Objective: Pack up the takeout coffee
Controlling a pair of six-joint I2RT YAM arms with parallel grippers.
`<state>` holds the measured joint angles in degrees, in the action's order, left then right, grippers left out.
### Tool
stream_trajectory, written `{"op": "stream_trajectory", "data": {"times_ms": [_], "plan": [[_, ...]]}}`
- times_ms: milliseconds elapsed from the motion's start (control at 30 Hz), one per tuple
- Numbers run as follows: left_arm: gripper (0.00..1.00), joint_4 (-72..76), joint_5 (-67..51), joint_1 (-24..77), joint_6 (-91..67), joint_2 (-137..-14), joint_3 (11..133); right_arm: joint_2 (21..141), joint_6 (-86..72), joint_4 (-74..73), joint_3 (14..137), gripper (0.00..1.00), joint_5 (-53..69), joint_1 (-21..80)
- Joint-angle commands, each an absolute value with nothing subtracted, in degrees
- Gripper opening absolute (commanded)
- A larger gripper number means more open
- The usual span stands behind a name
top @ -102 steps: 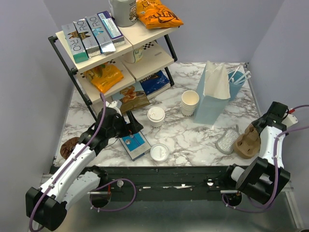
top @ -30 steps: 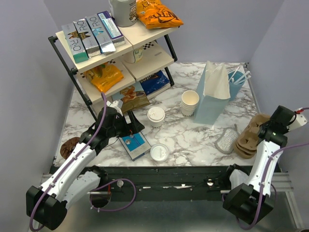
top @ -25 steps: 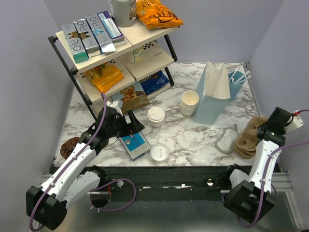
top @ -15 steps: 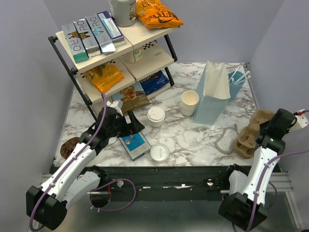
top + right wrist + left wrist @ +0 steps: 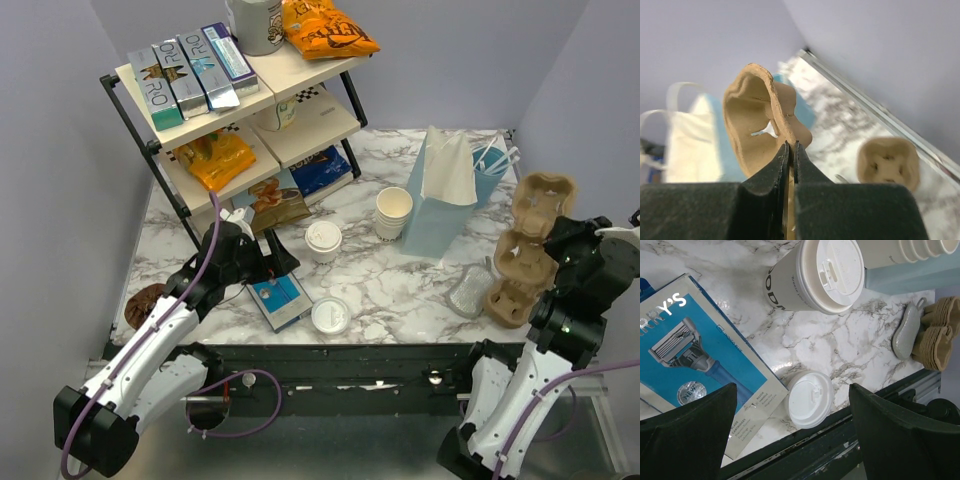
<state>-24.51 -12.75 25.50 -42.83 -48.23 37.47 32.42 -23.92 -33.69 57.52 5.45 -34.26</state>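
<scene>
The carrier in my right gripper needs to swing to the left in the top view next. Then I need to lower it and let it go on the bare marble below, beside the loose lid.
The takeout coffee [image 5: 323,240], a cream paper cup with a white sip lid, stands upright mid-table; in the left wrist view the takeout coffee [image 5: 815,275] is at the top. My left gripper [image 5: 272,264] hovers open just left of it, over a blue razor box [image 5: 695,355], and nothing sits between the left gripper's [image 5: 792,386] fingers. My right gripper [image 5: 556,238] is raised at the table's right edge. In the right wrist view the right gripper [image 5: 791,145] is shut on the rim of a brown pulp cup carrier [image 5: 755,120]. The held cup carrier [image 5: 535,225] hangs above the table.
A loose white lid [image 5: 330,315] lies near the front edge. A stack of lidless cups [image 5: 393,213] stands beside a light blue paper bag [image 5: 440,200]. More pulp carriers [image 5: 510,300] and a silver pouch [image 5: 470,292] lie at the right. A stocked shelf [image 5: 240,110] fills the back left.
My right arm has risen and lifted one pulp carrier off the pile at the table's right edge, tilting it upright. The left arm has not moved.
</scene>
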Motion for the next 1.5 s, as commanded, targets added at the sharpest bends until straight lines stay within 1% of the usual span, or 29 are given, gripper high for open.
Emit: {"op": "stream_trajectory", "data": {"times_ms": [0,33,100,233,300,333,400,433,467,500,533,567,667,767,900,933,1000,1033,1200,1333,1467], "plan": [[0.99,-24.17,-14.33,25.14,-42.19,-46.32,37.97,33.13,-23.90,-34.10,64.31,0.01,20.11,-34.72],[0.99,-24.17,-14.33,25.22,-42.19,-46.14,37.88,34.70,-23.73,-33.93,65.38,0.01,23.87,-34.63],[0.99,-24.17,-14.41,25.22,-42.19,-45.79,38.05,36.03,-23.56,-33.84,68.27,0.01,25.83,-34.63],[0.99,-23.73,-14.41,25.22,-42.10,-45.70,38.32,38.66,-23.55,-32.17,72.40,0.01,35.83,-34.02],[0.99,-22.94,-14.76,25.22,-42.36,-46.14,38.32,40.07,-23.91,-31.82,73.39,0.01,36.91,-31.04],[0.99,-22.85,-14.85,25.22,-42.36,-46.40,38.32,40.34,-23.99,-31.47,74.00,0.01,34.13,-29.29],[0.99,-23.02,-15.20,25.22,-42.36,-47.19,38.50,42.00,-22.25,-31.55,74.88,0.01,31.04,-21.30],[0.99,-23.11,-15.29,25.22,-42.19,-47.46,38.67,43.06,-21.71,-32.16,75.58,0.01,26.15,-17.96],[0.99,-23.20,-15.29,25.22,-42.19,-47.55,38.76,44.55,-21.01,-33.30,76.98,0.01,23.67,-10.19],[0.99,-23.29,-15.21,25.22,-42.27,-47.55,38.67,46.82,-19.79,-33.66,77.34,0.01,20.16,-5.76],[0.99,-23.38,-14.86,25.22,-42.36,-47.46,38.58,48.06,-19.43,-33.66,77.52,0.01,12.38,-1.28],[0.99,-23.55,-14.51,25.22,-42.36,-47.29,38.58,48.95,-18.99,-33.14,77.61,0.01,9.09,7.04],[0.99,-24.96,-13.45,25.22,-42.28,-46.50,39.11,51.67,-18.11,-31.30,77.52,0.01,4.05,17.36],[0.99,-26.54,-12.48,25.22,-42.36,-45.44,39.29,53.78,-18.10,-31.55,77.08,0.01,1.85,24.23],[0.99,-28.82,-10.47,25.22,-42.89,-43.34,39.02,53.09,-21.60,-29.98,69.72,0.01,1.41,30.14],[0.99,-29.35,-9.94,25.14,-42.89,-43.07,39.02,52.39,-22.58,-29.45,65.00,0.01,0.97,30.93],[0.99,-30.32,-9.32,25.22,-42.98,-42.28,39.11,49.94,-26.69,-28.65,60.67,0.01,-1.83,32.78],[0.99,-30.50,-9.14,25.22,-43.07,-41.93,39.20,49.23,-27.41,-28.30,55.95,0.01,-2.63,33.31],[0.99,-30.59,-9.67,25.22,-43.42,-41.66,38.85,46.32,-34.69,-24.09,43.44,0.01,-4.48,36.47],[0.99,-30.76,-10.37,25.22,-43.59,-41.84,38.85,48.59,-37.44,-19.60,35.87,0.01,-4.66,36.83],[0.99,-30.41,-10.37,25.22,-44.03,-41.75,38.15,52.19,-40.25,-18.99,32.79,0.01,-10.00,36.83]]}}
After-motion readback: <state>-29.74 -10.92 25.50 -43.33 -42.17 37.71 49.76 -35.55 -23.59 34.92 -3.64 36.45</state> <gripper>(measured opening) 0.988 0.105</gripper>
